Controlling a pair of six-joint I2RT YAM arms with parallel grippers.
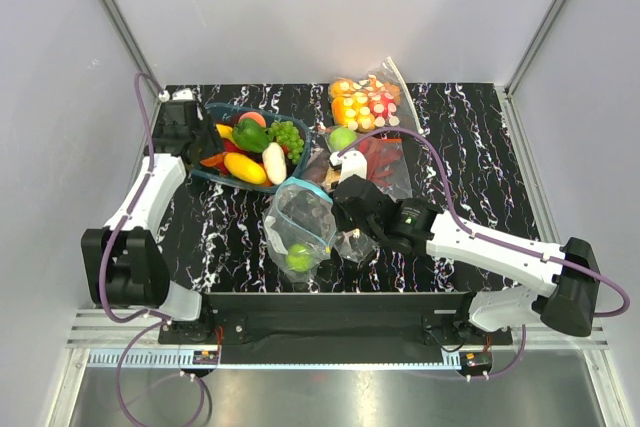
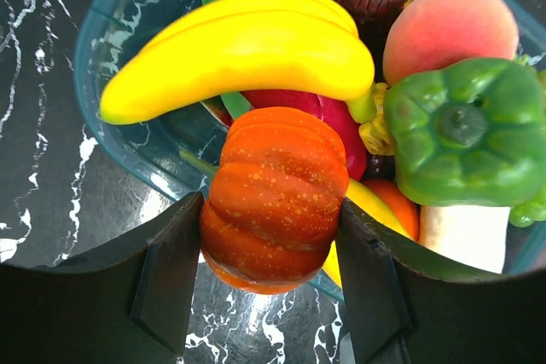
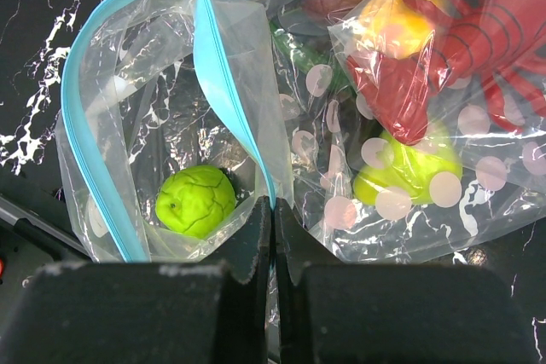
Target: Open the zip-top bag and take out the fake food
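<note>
My left gripper lowers the orange pumpkin-shaped fake food point(image 2: 275, 193) to the teal bowl's near rim beside the banana point(image 2: 239, 53) next, because the food still hangs above that rim.
The zip-top bag point(image 3: 136, 66) lies open, its teal zipper strip point(image 3: 230, 100) spread in a loop, with one green round fruit point(image 3: 195, 201) inside. My right gripper point(image 3: 273, 210) is shut on the bag's edge just below the strip. From above, the bag point(image 1: 298, 215) sits at the table's middle front, the right gripper point(image 1: 343, 205) at its right side. My left gripper point(image 2: 271, 210) is shut on an orange pumpkin-shaped fake food point(image 2: 275, 193), held over the near rim of a teal bowl point(image 2: 111, 40). In the bowl lie a yellow banana point(image 2: 239, 53), a peach point(image 2: 448, 27) and a green pepper point(image 2: 465, 130).
A larger clear bag with a red toy lobster lies right against the zip-top bag's right side. A small bag of orange and red-white pieces point(image 1: 365, 102) sits at the back. The teal bowl point(image 1: 225, 112) stands at back left. Crumpled clear plastic point(image 1: 355, 244) lies under the right wrist.
</note>
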